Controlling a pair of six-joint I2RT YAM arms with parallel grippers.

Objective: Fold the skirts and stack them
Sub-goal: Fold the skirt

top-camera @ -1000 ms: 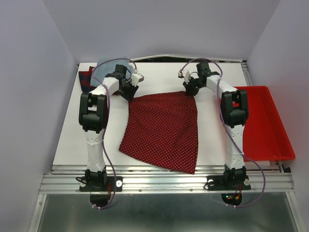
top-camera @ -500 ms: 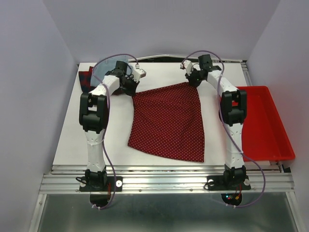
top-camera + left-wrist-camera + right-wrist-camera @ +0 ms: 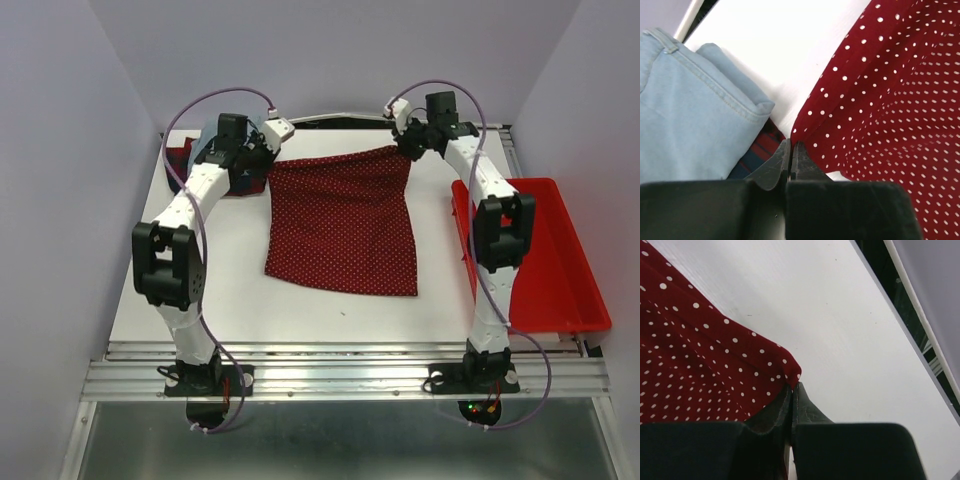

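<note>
My left gripper draws the skirt's held far corner back toward the bar next, over the skirt. It releases it by the skirt's near corner, because the skirt's near edge lies flat.
The dark red dotted skirt is stretched across the middle of the white table. My left gripper is shut on its far left corner. My right gripper is shut on its far right corner. The skirt's far edge is held taut between them and its near edge lies on the table. The pale blue skirt is folded at the far left, on top of the plaid skirt, just left of my left gripper. In the top view both are mostly hidden behind my left arm.
A bright red plastic tray sits at the table's right edge, beside my right arm. The back wall runs close behind both grippers. An aluminium rail carries the arm bases at the near edge.
Both grippers have moved up, lifting the dotted skirt's far edge off the table.
</note>
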